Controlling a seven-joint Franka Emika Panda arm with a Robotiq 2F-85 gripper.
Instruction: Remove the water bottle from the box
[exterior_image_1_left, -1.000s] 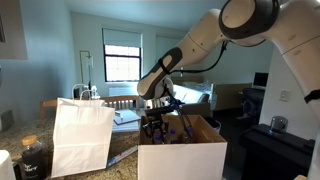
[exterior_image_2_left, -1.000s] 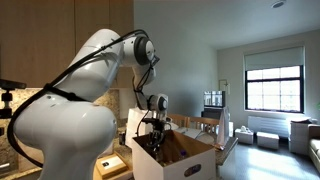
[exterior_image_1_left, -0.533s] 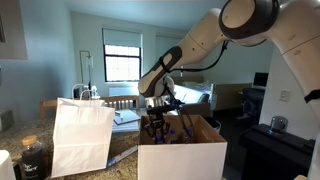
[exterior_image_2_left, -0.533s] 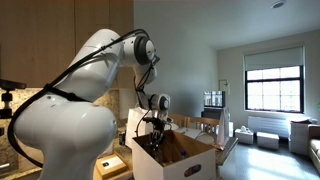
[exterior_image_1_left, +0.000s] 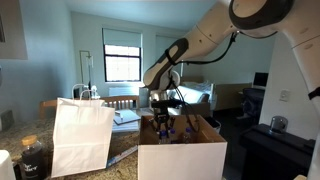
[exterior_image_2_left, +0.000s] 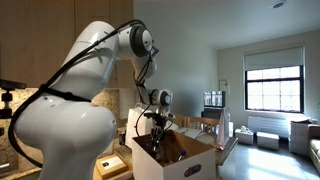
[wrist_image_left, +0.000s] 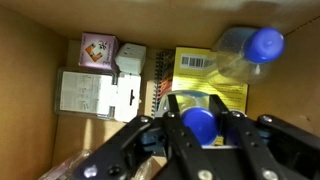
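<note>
The bottle is still between the box's sides, so my gripper should next go up past the box's rim, over to the shallow brown tray (exterior_image_2_left: 112, 166) and down to release it there.
The cardboard box (exterior_image_1_left: 182, 160) has a white outer face and brown inner walls; it shows in both exterior views (exterior_image_2_left: 190, 152) and fills the wrist view (wrist_image_left: 30, 95). My gripper (wrist_image_left: 198, 135) reaches down into it, its fingers closed on either side of a clear water bottle with a blue cap (wrist_image_left: 198, 122), which stands upright between them. A second blue-capped bottle (wrist_image_left: 255, 47) stands upright in the box's far right corner. In an exterior view my gripper's fingers are below the box's rim.
The box also holds a yellow spiral notebook (wrist_image_left: 212, 75), white packets (wrist_image_left: 95, 95) and a small pink carton (wrist_image_left: 98, 50). A white paper bag (exterior_image_1_left: 82, 135) stands beside the box. A dark jar (exterior_image_1_left: 32, 156) is on the counter.
The arm has shifted a little to the right over the box and its upper links have risen. The gripper stays inside the box's opening.
</note>
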